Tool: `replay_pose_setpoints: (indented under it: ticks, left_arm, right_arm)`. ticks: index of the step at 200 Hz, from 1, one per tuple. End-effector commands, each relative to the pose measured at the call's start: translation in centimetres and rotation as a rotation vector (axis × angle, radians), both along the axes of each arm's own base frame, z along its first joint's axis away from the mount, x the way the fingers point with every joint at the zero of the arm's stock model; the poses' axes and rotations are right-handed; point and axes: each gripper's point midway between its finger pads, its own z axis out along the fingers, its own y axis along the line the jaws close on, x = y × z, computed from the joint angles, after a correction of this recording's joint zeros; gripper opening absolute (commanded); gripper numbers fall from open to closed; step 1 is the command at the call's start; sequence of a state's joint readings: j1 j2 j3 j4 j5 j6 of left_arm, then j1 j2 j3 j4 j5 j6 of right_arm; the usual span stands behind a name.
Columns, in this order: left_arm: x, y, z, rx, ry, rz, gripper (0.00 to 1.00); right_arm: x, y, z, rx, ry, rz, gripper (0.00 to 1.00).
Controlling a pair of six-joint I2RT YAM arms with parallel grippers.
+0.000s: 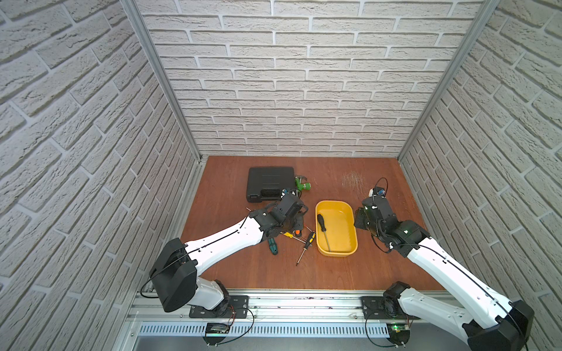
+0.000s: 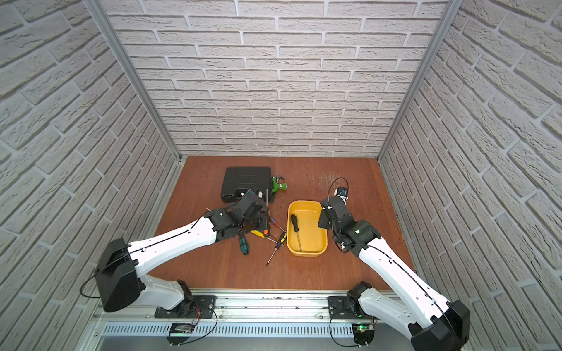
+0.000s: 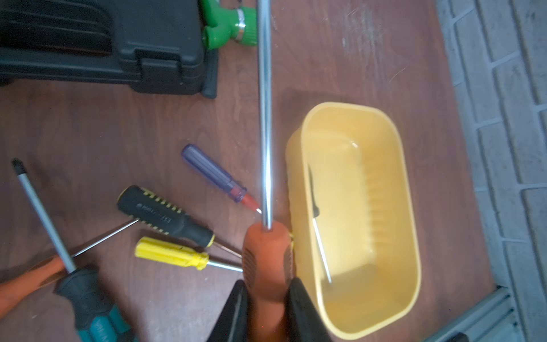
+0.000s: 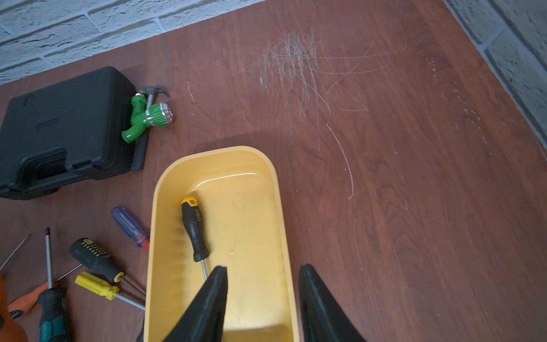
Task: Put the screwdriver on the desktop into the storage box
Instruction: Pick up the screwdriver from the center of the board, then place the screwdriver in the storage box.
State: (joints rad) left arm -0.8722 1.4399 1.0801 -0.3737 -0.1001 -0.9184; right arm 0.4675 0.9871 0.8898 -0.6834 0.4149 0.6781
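Note:
Next, my left gripper crosses the storage box's rim, goes down to the storage box's bottom (image 1: 338, 230) (image 3: 348, 222), empty beside the black-and-yellow screwdriver, and releases the orange handle.
My left gripper (image 3: 268, 284) is shut on an orange-handled screwdriver (image 3: 266, 254). Its long chrome shaft points toward the back wall, just left of the yellow storage box (image 3: 408, 207). In both top views the left gripper (image 1: 292, 220) sits over a pile of loose screwdrivers on the desktop (image 1: 380, 258). A black-and-yellow screwdriver (image 4: 194, 231) lies inside the storage box (image 4: 245, 213). My right gripper (image 4: 264, 268) is open and holds nothing. One jaw hangs over the box's inside and the other over the desktop, with the box's right rim between them.
Loose on the desktop are purple (image 3: 213, 173), black-yellow (image 3: 165, 214), yellow (image 3: 171, 253) and teal-handled (image 3: 85, 296) screwdrivers. A black tool case (image 1: 270, 184), a green nozzle (image 1: 302, 185) and a hammer (image 4: 151, 91) sit at the back left. Brick walls enclose three sides.

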Motion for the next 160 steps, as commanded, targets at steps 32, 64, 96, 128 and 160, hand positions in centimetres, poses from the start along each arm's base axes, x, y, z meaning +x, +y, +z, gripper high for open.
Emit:
replay_pose_setpoints:
  ticks: [32, 64, 96, 128, 160]
  left_arm:
    - [2.7, -8.5, 3.8, -0.206, -0.035, -0.153, 0.00]
    - [2.6, -11.3, 1.6, -0.176, 0.010, -0.197, 0.00]
    - [2.3, -13.5, -0.3, -0.186, 0.055, -0.214, 0.00]
    - [2.0, -15.2, -3.0, -0.149, 0.111, -0.230, 0.00]
    - [1.7, -16.0, -5.5, -0.131, 0.170, -0.225, 0.00]
  right_arm:
    - [-0.9, -3.0, 2.0, -0.016, -0.049, -0.118, 0.45]
    - [-1.7, -4.0, 2.3, -0.001, -0.070, -0.158, 0.46]
    - [-2.0, -4.4, 2.3, 0.002, -0.075, -0.169, 0.46]
    - [-1.9, -4.1, 1.8, 0.020, -0.066, -0.169, 0.46]
    - [-1.8, -3.8, 1.2, 0.038, -0.057, -0.165, 0.46]
